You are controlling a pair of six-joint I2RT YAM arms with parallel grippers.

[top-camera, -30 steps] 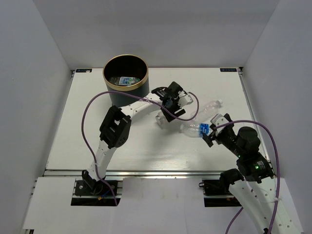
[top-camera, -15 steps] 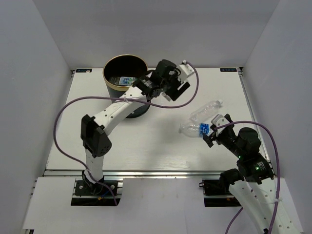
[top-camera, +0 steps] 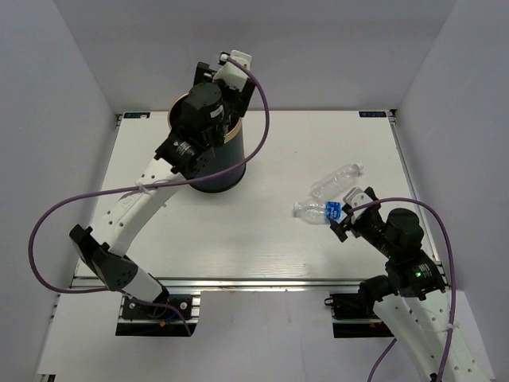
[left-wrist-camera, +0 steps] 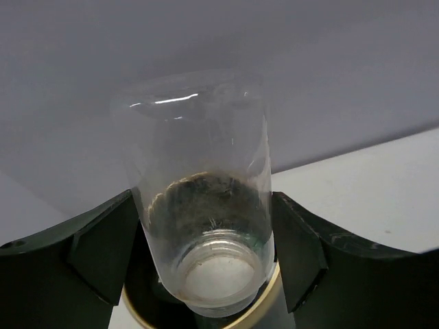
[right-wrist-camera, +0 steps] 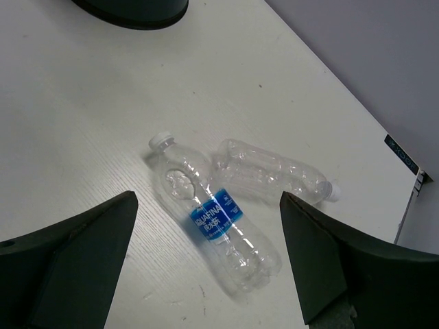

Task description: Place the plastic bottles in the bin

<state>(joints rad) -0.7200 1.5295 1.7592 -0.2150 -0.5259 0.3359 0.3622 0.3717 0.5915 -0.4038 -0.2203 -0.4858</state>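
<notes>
My right gripper turns to match the labelled bottle, at an angle below its open fingers, and comes down around the blue label (right-wrist-camera: pixel 216 216) to close next.
My left gripper (top-camera: pixel 226 86) hangs over the dark bin (top-camera: pixel 228 164), open and letting go of a clear unlabelled plastic bottle (left-wrist-camera: pixel 200 185). In the left wrist view the bottle's open neck points down and the bin's gold rim (left-wrist-camera: pixel 269 293) curves just beneath it. My left arm hides most of the bin's mouth from above. On the table at the right lie two more bottles, one with a blue label (right-wrist-camera: pixel 216 216) (top-camera: pixel 315 210) and a plain clear one (right-wrist-camera: pixel 271 171) (top-camera: pixel 336 179), touching each other. My right gripper (top-camera: pixel 343 215) (right-wrist-camera: pixel 206 264) hovers open above the labelled one, touching neither.
The purple cable (top-camera: pixel 64 215) of my left arm loops wide over the table's left side. Grey walls close in the table on three sides, and the table's right edge (top-camera: pixel 407 175) runs near the two lying bottles.
My left arm has swung from the middle of the table up and back to above the bin, carrying the clear bottle. The right arm and the two lying bottles have not moved.
</notes>
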